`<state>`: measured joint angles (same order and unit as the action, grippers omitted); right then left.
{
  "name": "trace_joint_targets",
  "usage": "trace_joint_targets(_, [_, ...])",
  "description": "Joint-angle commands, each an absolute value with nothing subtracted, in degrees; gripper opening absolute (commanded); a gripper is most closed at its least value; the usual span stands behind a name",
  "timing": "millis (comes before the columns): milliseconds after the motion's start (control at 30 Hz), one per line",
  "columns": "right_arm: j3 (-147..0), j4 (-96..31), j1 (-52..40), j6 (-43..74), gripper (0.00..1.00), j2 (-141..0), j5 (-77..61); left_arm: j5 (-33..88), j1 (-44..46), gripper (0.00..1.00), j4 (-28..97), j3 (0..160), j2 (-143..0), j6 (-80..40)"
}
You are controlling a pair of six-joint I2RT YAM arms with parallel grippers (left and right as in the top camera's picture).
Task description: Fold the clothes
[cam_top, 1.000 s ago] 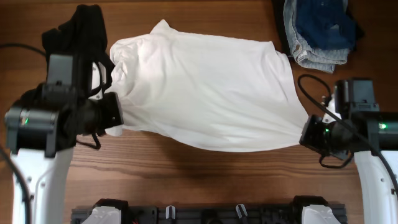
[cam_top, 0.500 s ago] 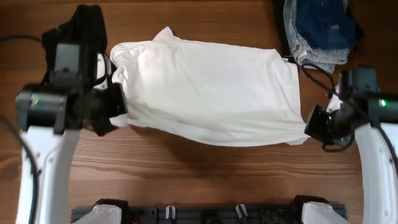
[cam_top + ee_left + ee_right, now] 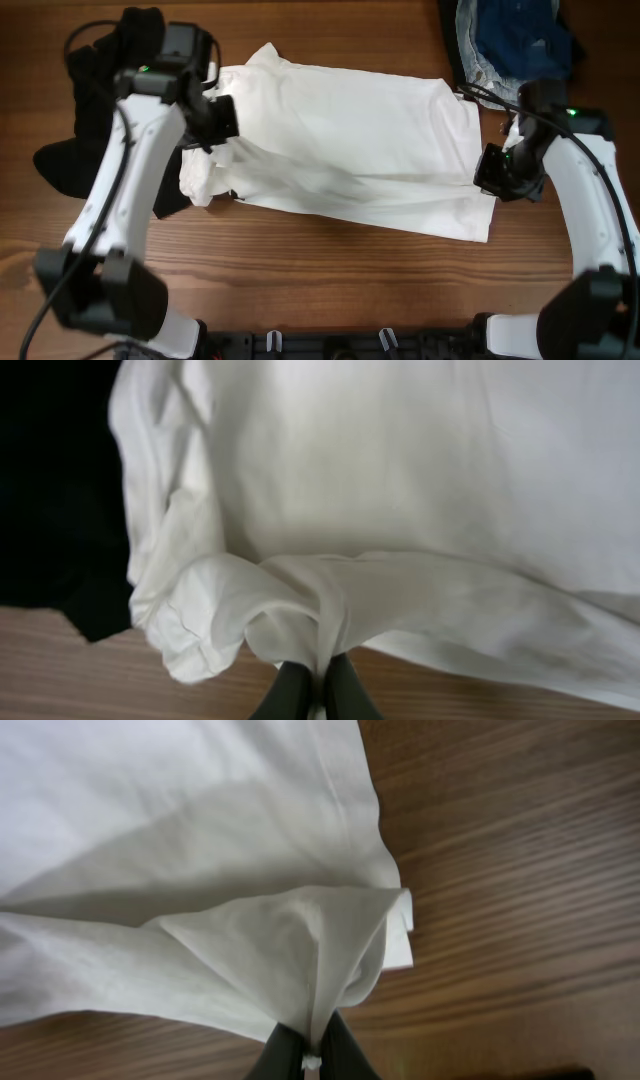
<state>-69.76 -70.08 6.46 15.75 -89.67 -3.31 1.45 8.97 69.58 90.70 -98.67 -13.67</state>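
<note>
I should move the pinched edge outward and down with my left gripper next, onto the flat cloth just beyond the fold [image 3: 248, 113] [image 3: 285, 505], and let it go. The edge is still hanging raised.
A white T-shirt [image 3: 340, 140] lies spread across the middle of the wooden table, its near edge lifted and folded back over itself. My left gripper [image 3: 222, 118] is shut on the shirt's left edge; in the left wrist view the fingers [image 3: 312, 692] pinch a bunched fold of white cloth [image 3: 330, 510]. My right gripper [image 3: 492, 172] is shut on the shirt's right edge; in the right wrist view the fingers [image 3: 312, 1055] pinch a peaked fold of the cloth [image 3: 180, 850] above the wood.
A black garment [image 3: 100, 90] lies at the far left, partly under the left arm, and shows in the left wrist view [image 3: 50, 490]. A heap of blue denim [image 3: 510, 45] sits at the back right corner. Bare wood [image 3: 330, 280] runs along the front.
Both grippers have carried the shirt's near edge away from the front, over the shirt toward the back. The shirt now lies narrower, with a doubled layer along its front.
</note>
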Motion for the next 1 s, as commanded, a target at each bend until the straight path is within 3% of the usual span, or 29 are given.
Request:
trace_joint_targets(0, [-67.0, -66.3, 6.7, 14.5, 0.04, -94.1, -2.3, 0.5, 9.4, 0.04, 65.8, 90.6, -103.8, -13.8])
trace_joint_targets(433, [-66.7, -58.5, 6.7, 13.9, 0.04, -100.1, -2.5, -0.2, 9.2, 0.04, 55.9, 90.6, -110.4, -14.0])
trace_joint_targets(967, [-68.4, -54.2, 6.7, 13.3, 0.04, -99.5, -3.8, -5.9, 4.2, 0.04, 56.8, 90.6, -110.3, -17.4])
